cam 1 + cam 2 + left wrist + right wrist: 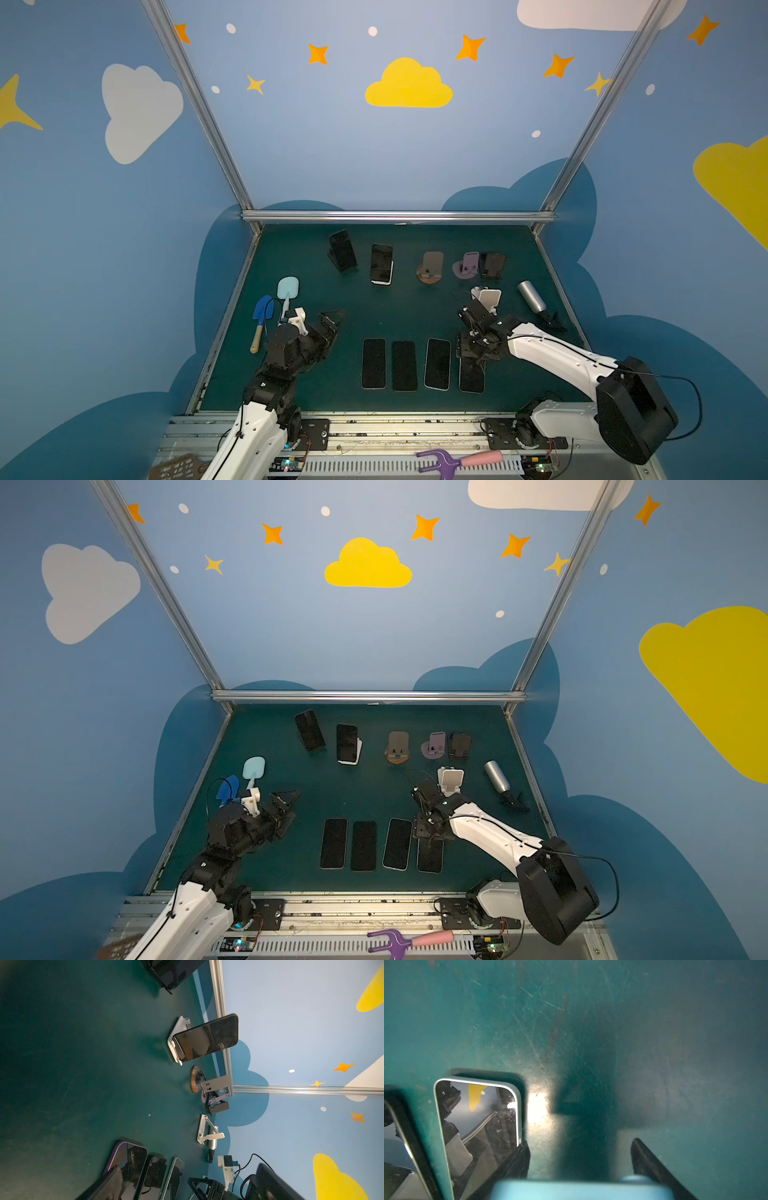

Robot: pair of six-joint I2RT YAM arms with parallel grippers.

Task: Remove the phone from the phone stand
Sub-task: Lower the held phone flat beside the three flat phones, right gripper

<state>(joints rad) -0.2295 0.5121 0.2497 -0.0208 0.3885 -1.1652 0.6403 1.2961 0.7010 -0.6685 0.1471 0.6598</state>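
Note:
Next, the right gripper lowers the light-blue phone's far end toward its neighbour and releases it, since the bare mat (455,372) (566,1140) beside the pale-rimmed phone lies below the gripper.
My right gripper (471,353) (430,833) is shut on the far end of a light-blue phone (471,379) (429,859) at the right end of the front row. In the right wrist view the phone's blurred edge (581,1188) fills the space between my dark fingers (519,1159). Whether it touches the mat I cannot tell. An empty white phone stand (489,299) stands just behind. At the back, a phone on a black stand (343,250) and a phone on a white stand (381,264) (205,1039) lean upright. My left gripper (332,319) (286,801) hovers open at left, holding nothing.
Three phones (373,363) (404,365) (437,363) lie flat in the front row. Empty wood (431,268), pink (468,264) and black (492,265) stands line the back. A silver bottle (532,296) lies at right; two toy shovels (287,289) (262,309) at left.

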